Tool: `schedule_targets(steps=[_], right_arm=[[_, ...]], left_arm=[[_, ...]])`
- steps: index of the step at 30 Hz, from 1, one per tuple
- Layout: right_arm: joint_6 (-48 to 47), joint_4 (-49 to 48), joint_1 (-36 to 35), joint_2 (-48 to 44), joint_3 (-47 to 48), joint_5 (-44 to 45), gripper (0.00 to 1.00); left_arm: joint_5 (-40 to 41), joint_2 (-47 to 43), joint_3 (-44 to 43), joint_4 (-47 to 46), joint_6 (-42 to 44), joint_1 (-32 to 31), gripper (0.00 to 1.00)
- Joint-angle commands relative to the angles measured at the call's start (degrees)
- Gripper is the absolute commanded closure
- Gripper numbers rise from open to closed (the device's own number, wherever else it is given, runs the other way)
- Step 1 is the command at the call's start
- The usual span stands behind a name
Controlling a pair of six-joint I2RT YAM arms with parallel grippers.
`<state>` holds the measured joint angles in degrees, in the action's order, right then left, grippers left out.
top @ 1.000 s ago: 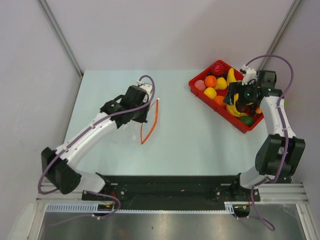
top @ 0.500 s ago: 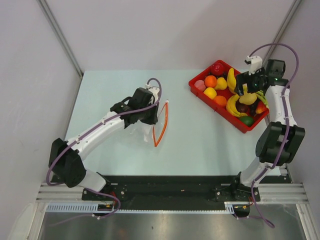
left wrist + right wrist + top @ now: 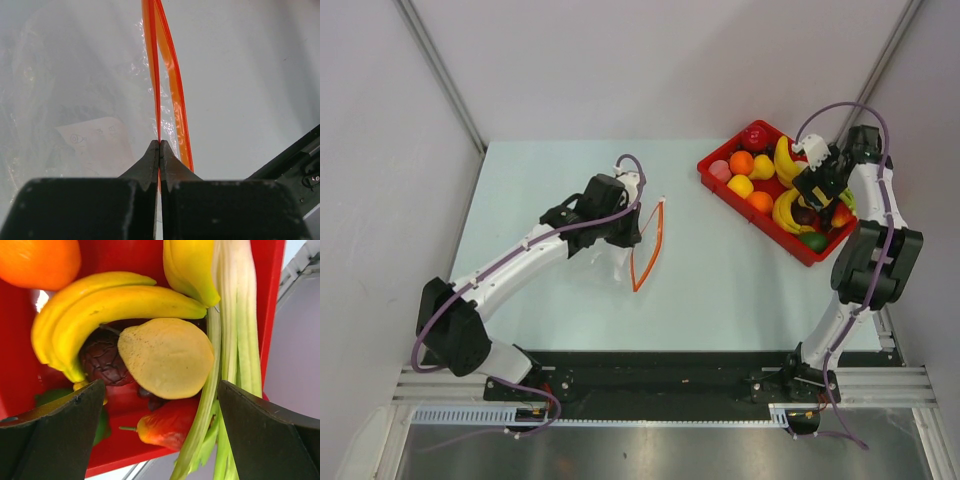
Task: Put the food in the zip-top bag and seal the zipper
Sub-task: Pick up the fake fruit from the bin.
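My right gripper will lower to the tan-yellow pear (image 3: 819,196) first, since it lies uncovered, to get one finger by its stem end and one by its round end.
The clear zip-top bag (image 3: 605,250) lies mid-table, its orange-red zipper (image 3: 650,245) spread open in a narrow loop. My left gripper (image 3: 625,228) is shut on one zipper strip (image 3: 152,60); the other strip (image 3: 175,95) runs beside it, and the bag's film (image 3: 75,100) spreads left. Toy fruits (image 3: 741,163) fill the red tray (image 3: 715,160) at the back right. My right gripper (image 3: 817,190) hangs open and empty over the tray, above a yellow pear (image 3: 167,357), a dark purple fruit (image 3: 102,360) and a red-orange fruit (image 3: 165,425).
Bananas (image 3: 105,302) and green celery-like stalks (image 3: 235,340) lie in the tray beside the pear. The table's back edge runs close behind the tray. The black rail (image 3: 660,375) crosses the near edge.
My left gripper has carried the bag's zipper rightward across the table. My right gripper has lowered and shifted toward the tray's far right side.
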<state>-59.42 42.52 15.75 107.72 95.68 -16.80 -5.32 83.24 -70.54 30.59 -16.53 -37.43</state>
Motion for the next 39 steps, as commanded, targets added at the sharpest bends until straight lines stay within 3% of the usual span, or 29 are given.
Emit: schedule_targets(steps=[1,7,12,15,16,19,32,39], right_arm=[[-3.95,-0.51,-0.37,3.01,3.99,2.38,0.00],[-4.13,-0.25,-1.24,6.27,4.17,3.17,0.01],[-4.13,0.19,-1.33,6.62,3.90,2.65,0.07],[-3.87,0.37,-1.25,6.01,3.73,2.47,0.23],[-3.60,0.37,-1.07,5.31,3.73,2.12,0.35],[-2.64,0.37,-0.81,2.95,3.90,0.72,0.49],[6.85,7.48,1.57,-5.85,8.03,-10.79,0.56],[27.64,11.62,-4.40,-17.44,5.59,-30.80,0.56]], left_arm=[[-1.71,0.16,-1.44,-1.85,0.45,-0.19,1.00],[-1.71,0.96,-2.40,-1.41,0.89,-0.19,1.00],[-1.45,0.87,-2.41,-1.23,1.07,-0.19,1.00],[-1.53,0.61,-2.32,-1.23,1.15,-0.19,1.00],[-1.71,0.43,-2.32,-1.23,1.07,-0.19,1.00],[-2.76,-0.18,-2.32,-1.32,0.89,-0.10,1.00],[-4.78,-0.01,-2.14,-3.69,-2.53,-0.10,1.00],[-11.19,2.80,-4.60,-7.73,-8.33,0.25,1.00]])
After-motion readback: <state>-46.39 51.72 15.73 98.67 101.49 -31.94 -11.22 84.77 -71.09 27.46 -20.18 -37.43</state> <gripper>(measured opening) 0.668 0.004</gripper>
